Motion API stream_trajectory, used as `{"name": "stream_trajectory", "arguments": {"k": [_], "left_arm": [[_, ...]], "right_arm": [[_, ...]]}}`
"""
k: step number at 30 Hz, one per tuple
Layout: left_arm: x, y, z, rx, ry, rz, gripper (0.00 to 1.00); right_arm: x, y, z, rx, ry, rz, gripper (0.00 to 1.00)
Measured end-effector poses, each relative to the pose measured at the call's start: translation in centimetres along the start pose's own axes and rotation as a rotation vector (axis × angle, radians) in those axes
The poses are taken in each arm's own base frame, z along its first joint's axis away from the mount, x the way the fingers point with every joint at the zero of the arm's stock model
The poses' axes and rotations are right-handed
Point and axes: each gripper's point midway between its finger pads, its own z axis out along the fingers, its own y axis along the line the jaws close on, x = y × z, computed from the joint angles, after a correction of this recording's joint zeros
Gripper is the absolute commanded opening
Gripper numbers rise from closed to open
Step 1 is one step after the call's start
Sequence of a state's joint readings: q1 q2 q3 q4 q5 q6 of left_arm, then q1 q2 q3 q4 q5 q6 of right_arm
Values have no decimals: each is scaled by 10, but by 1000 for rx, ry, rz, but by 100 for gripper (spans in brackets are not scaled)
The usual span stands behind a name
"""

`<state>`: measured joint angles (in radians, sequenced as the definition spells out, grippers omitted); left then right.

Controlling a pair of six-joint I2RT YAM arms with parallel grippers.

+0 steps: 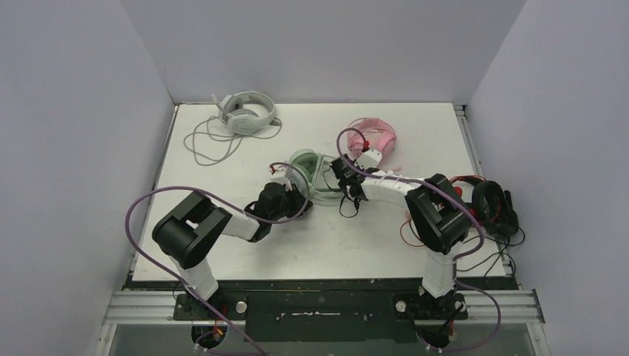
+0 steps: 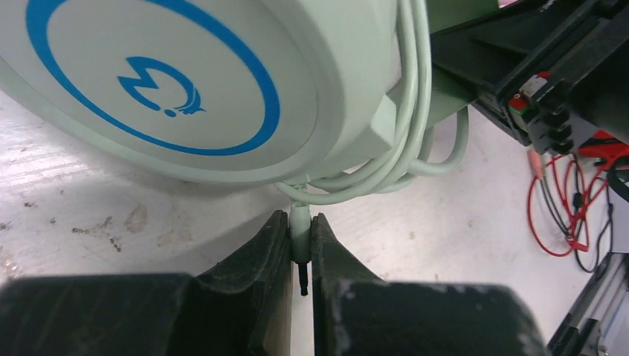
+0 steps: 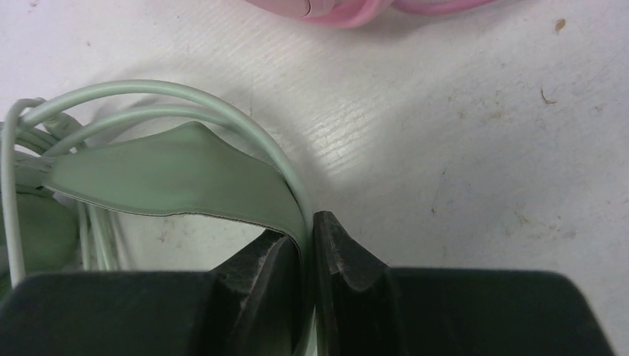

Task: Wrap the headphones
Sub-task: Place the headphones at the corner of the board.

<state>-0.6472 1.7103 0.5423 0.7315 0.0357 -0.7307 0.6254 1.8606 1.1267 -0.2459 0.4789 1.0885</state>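
Note:
The plug will next be carried outward with the mint headphones by my left gripper. My left gripper will let go of it on the bare tabletop beside the pink headphones.
The mint green headphones lie mid-table between both arms. In the left wrist view their ear cup with a blue logo fills the top, cable loops coiled beside it. My left gripper is shut on the cable's plug, its black tip showing between the fingers. My right gripper is shut on the green headband, with its frame tubes arching over it. White headphones with loose cable sit at the back left. Pink headphones lie back right.
Black and red headphones with tangled red and black wires rest at the table's right edge. Purple arm cables loop beside both arms. White walls enclose the table on three sides.

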Motion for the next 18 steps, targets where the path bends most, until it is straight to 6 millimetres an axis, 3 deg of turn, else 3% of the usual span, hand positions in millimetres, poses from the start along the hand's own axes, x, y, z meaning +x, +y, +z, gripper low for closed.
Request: {"name": "stream_trajectory", "arguments": {"k": [5, 9, 12, 18], "left_arm": [[5, 5, 20, -33, 42, -19, 0], [-2, 0, 37, -18, 56, -29, 0], [-7, -3, 48, -14, 75, -32, 0], [-20, -5, 70, -6, 104, -43, 0]], "right_arm": [[0, -1, 12, 22, -24, -8, 36], [-11, 0, 16, 19, -60, -9, 37], [-21, -1, 19, 19, -82, -13, 49], [-43, 1, -1, -32, -123, -44, 81]]}}
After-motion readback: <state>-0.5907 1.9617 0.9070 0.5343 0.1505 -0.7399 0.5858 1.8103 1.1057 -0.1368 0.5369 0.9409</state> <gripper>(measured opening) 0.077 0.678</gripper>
